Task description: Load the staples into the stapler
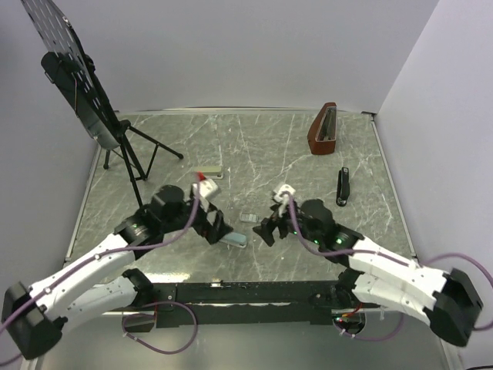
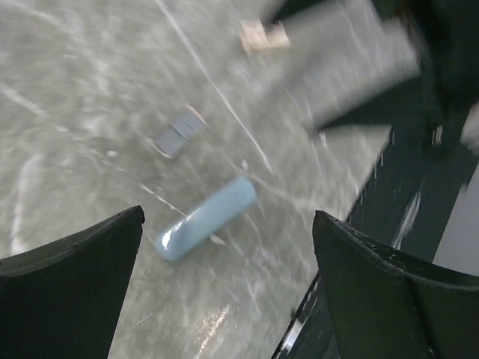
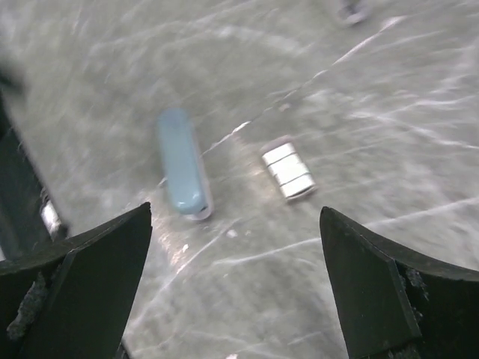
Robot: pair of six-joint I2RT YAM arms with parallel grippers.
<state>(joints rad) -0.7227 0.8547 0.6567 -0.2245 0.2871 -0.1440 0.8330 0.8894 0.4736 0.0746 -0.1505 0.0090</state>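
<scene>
The stapler lies at an angle between my left gripper's fingers. My left gripper should move down toward the right in the top view and turn onto the blue stapler's rounded end (image 1: 242, 241) (image 2: 241, 194).
The black stapler (image 1: 343, 186) lies shut on the table at the right, away from both arms. A small silvery block of staples (image 1: 248, 216) lies mid-table between the grippers; it also shows in the left wrist view (image 2: 178, 132) and the right wrist view (image 3: 288, 170). A pale green stapler (image 1: 212, 173) sits behind the left wrist, out of its view. My left gripper (image 1: 218, 228) (image 2: 228, 224) is open and empty above the table. My right gripper (image 1: 269, 230) (image 3: 236, 213) is open and empty, just short of the staples.
A pale blue-grey stapler (image 1: 235, 240) (image 2: 206, 218) (image 3: 182, 163) lies between the two grippers near the front. A brown wedge-shaped metronome (image 1: 323, 129) stands at the back right. A black stand on a tripod (image 1: 115, 139) occupies the back left.
</scene>
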